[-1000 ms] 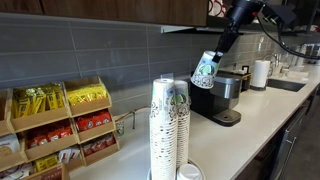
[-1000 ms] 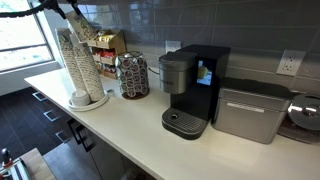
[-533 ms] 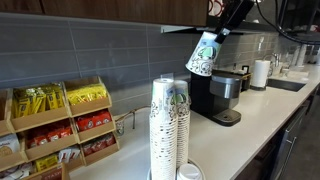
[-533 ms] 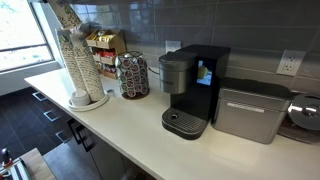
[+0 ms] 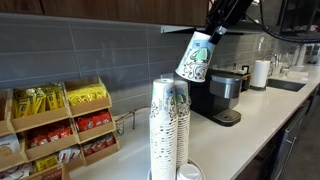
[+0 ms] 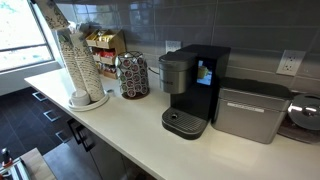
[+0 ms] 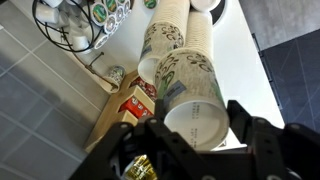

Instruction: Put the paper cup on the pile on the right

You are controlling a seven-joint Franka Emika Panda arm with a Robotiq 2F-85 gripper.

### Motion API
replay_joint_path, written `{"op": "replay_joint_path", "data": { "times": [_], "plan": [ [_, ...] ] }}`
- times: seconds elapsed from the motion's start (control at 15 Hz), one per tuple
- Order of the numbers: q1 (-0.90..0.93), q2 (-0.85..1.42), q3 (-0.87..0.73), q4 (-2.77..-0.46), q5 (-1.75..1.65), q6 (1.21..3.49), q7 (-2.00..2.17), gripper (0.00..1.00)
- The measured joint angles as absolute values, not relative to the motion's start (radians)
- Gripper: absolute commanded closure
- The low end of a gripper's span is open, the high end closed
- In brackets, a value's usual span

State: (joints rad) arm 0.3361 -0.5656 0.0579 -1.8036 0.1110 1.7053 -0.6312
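The cup hangs high and off to one side, so I should lower my gripper over the pile top nearer the coffee machine and release it.
My gripper [image 5: 213, 24] is shut on a white paper cup with a green print [image 5: 196, 56] and holds it tilted in the air, above and beyond the tall pile of matching cups [image 5: 168, 122]. In the wrist view the cup [image 7: 185, 85] sits between my two fingers [image 7: 196, 126], base toward the camera, with the cup piles [image 7: 178, 30] lying below it. In an exterior view the piles [image 6: 76, 62] stand at the counter's left end, and the held cup [image 6: 50, 14] shows above them at the top edge.
A black coffee machine [image 5: 222, 92] [image 6: 190, 88] stands on the white counter [image 6: 120, 125]. A pod carousel [image 6: 132, 75] and a snack rack [image 5: 55, 125] stand by the piles. A silver box [image 6: 250, 110] sits beside the machine. Grey tiled wall behind.
My gripper has carried the cup up and across toward the cup pile. The cup is now closer to the pile and more tilted.
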Motion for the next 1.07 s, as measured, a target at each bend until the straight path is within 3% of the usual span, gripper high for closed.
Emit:
{"op": "replay_joint_path", "data": {
  "times": [0.07, 0.27, 0.33, 1.07],
  "plan": [
    [0.336, -0.554, 0.063, -1.799, 0.110, 1.706, -0.638, 0.36],
    [0.336, -0.523, 0.066, -1.782, 0.108, 1.721, -0.649, 0.36],
    [0.335, -0.517, 0.066, -1.778, 0.108, 1.722, -0.650, 0.61],
    [0.320, -0.476, 0.082, -1.738, 0.072, 1.722, -0.652, 0.61]
  ]
}}
